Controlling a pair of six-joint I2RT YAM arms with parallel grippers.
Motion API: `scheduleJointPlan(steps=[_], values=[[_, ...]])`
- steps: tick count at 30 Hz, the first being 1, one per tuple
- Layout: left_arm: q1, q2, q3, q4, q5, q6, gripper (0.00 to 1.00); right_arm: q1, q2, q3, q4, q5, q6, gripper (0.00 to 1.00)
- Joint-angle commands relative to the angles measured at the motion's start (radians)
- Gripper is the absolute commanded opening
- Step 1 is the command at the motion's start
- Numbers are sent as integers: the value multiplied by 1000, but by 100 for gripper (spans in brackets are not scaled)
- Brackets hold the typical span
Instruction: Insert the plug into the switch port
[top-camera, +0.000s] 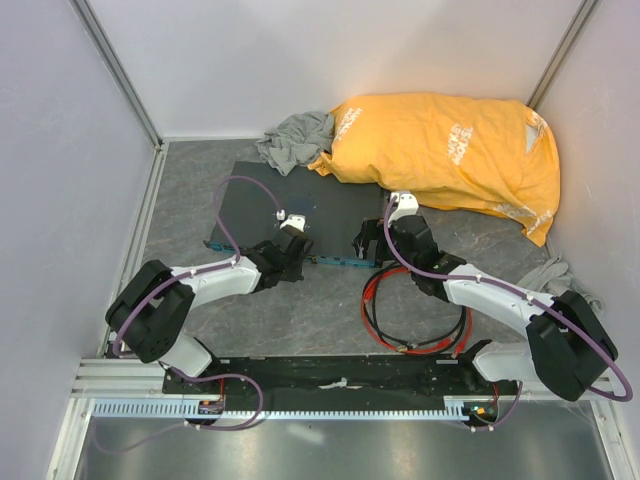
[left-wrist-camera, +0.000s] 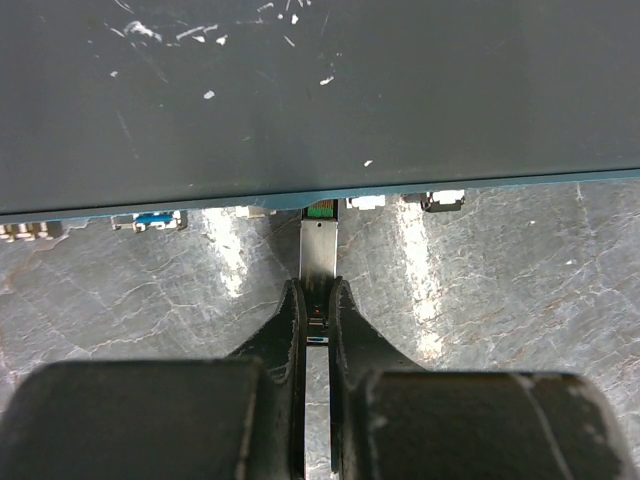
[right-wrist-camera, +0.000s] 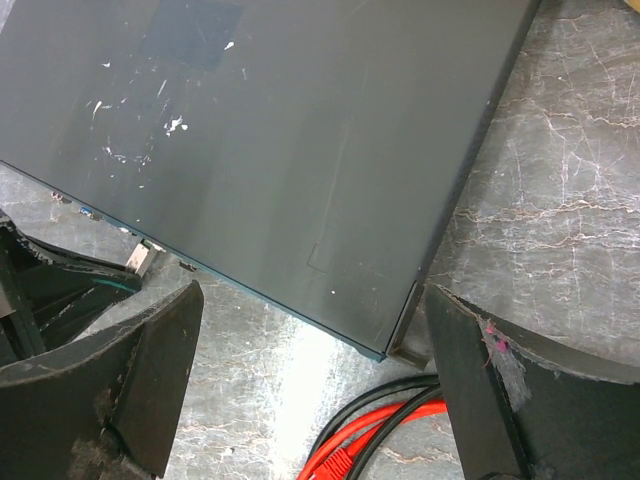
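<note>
The green tip (left-wrist-camera: 320, 208) of the silver module lines up with the switch port just outward of my left gripper. My left gripper will next push the module outward and in, then let go of it.
The switch (top-camera: 280, 195) is a flat dark grey box with ports along its blue-green front edge (top-camera: 335, 261). My left gripper (left-wrist-camera: 317, 300) is shut on a small silver metal module (left-wrist-camera: 319, 255), whose green-lined tip touches a port (left-wrist-camera: 320, 208) on that edge. No red cable shows running to this module. The red cable (top-camera: 375, 290) lies coiled on the table, and its red plug (right-wrist-camera: 335, 467) rests loose there, held by nothing. My right gripper (right-wrist-camera: 310, 390) is open over the switch's near right corner (right-wrist-camera: 395, 345), above the red cable (right-wrist-camera: 400, 415).
An orange bag (top-camera: 450, 150) and a grey cloth (top-camera: 295, 135) lie behind the switch. Another grey cloth (top-camera: 565, 270) sits at the right wall. Black cables (right-wrist-camera: 400, 385) run with the red one. Grey walls close in the left, back and right.
</note>
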Motion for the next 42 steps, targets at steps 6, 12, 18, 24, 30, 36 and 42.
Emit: scheduleJointPlan(steps=[6,12,18,24,30,36,42], values=[[18,6,52,26,-8,9,2,8,-30,6,10,30,-16,98],[18,-24,52,26,-29,7,2,13,-30,6,10,35,-18,98],[18,-44,49,49,-32,-5,2,13,-32,5,10,34,-18,98],[18,-69,9,102,-40,-33,1,14,-35,3,10,32,-16,98],[18,-46,0,124,-34,-37,2,13,-36,3,10,30,-16,98],[18,0,18,124,-20,-44,2,14,-35,-1,14,29,-16,98],[18,25,14,124,-14,-68,2,13,-32,-3,23,24,-16,98]])
